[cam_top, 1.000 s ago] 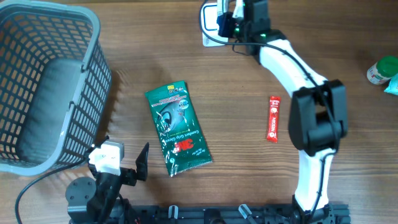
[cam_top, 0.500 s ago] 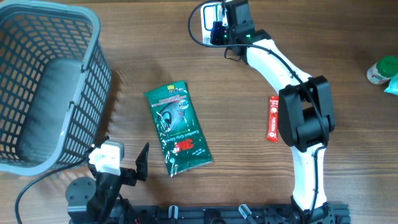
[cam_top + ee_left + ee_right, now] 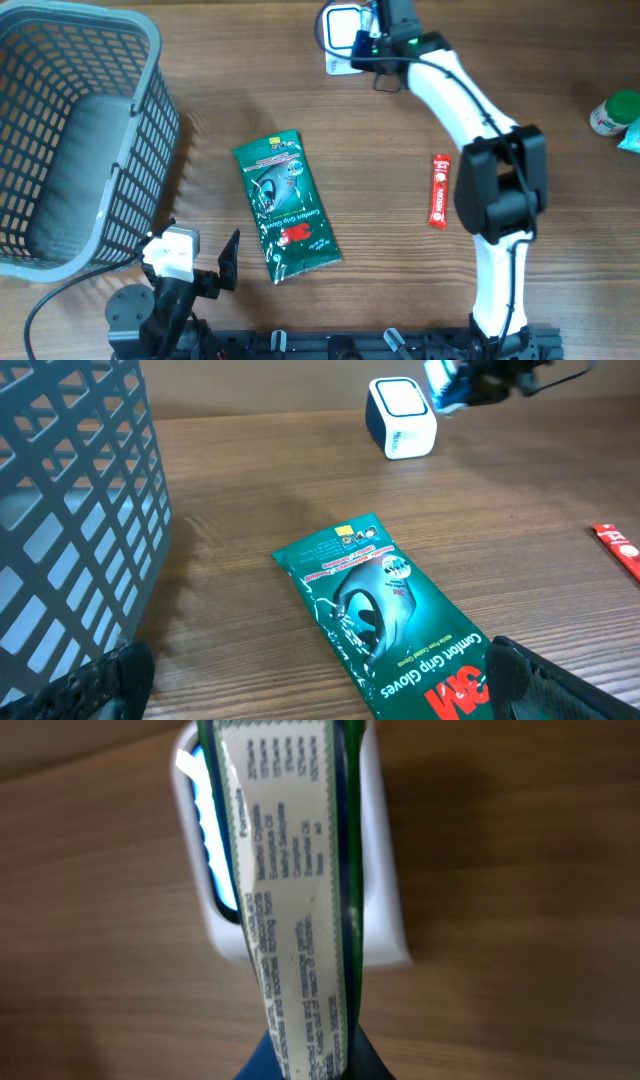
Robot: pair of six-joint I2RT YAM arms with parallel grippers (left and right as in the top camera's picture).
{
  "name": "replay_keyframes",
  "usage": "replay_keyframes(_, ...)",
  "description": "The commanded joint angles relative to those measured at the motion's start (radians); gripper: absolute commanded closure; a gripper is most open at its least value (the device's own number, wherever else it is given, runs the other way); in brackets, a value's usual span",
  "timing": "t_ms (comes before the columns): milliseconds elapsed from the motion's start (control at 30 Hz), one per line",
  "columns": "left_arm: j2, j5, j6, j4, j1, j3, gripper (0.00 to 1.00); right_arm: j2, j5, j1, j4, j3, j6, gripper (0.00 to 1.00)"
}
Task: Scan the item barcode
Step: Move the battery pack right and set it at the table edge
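Note:
The robot's right gripper will next carry the item off the scanner and back, to the right in the overhead view, toward the green-capped bottle (image 3: 615,112), clear of the red stick sachet.
My right gripper (image 3: 308,1065) is shut on the item (image 3: 290,910), a narrow flat pack with a white printed label and green and blue edges. It holds the item upright directly over the white barcode scanner (image 3: 385,920), whose blue-lit window shows beside the label. No barcode shows on the side I see. From overhead the scanner (image 3: 338,30) sits at the table's far edge with the right gripper (image 3: 372,38) against it. My left gripper (image 3: 320,695) stands open high at the near edge, empty, just left of a green glove packet (image 3: 385,615).
The green glove packet (image 3: 285,205) lies flat mid-table. A red stick sachet (image 3: 439,190) lies to its right, beside the right arm. A grey mesh basket (image 3: 150,150) fills the left side. A green-capped bottle (image 3: 615,110) stands at the far right edge.
The right arm swung left with the item, then back right, staying at the scanner. The left arm and the packets have not moved.

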Motion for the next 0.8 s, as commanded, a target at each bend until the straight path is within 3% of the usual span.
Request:
replay_keyframes(0,-0.006,0.012,-0.01,0.002,-0.005,-0.006,0.0,-0.134,0.055,-0.08,-0.161,0.039,0.024,0.95)
replay_keyframes(200,-0.006,0.011,-0.01,0.002,-0.005,-0.006,0.0,-0.174,0.292,-0.217,-0.595,0.036,0.118,0.95)
replay_keyframes(300,-0.006,0.012,-0.01,0.002,-0.005,-0.006,0.0,-0.173,0.446,-0.296,-0.72,-0.006,0.203,0.96)
replay_keyframes(667,-0.006,0.012,-0.01,0.002,-0.005,-0.006,0.0,-0.171,0.55,-0.703,-0.614,-0.367,0.254,0.95)
replay_keyframes(700,-0.006,0.012,-0.01,0.002,-0.005,-0.006,0.0,-0.171,0.55,-0.742,-0.609,-0.371,0.25,0.89)
replay_keyframes(733,-0.006,0.012,-0.01,0.002,-0.005,-0.006,0.0,-0.171,0.545,-0.777,-0.602,-0.371,0.244,0.74)
replay_keyframes(767,-0.006,0.012,-0.01,0.002,-0.005,-0.006,0.0,-0.172,0.538,-0.799,-0.598,-0.369,0.239,0.45)
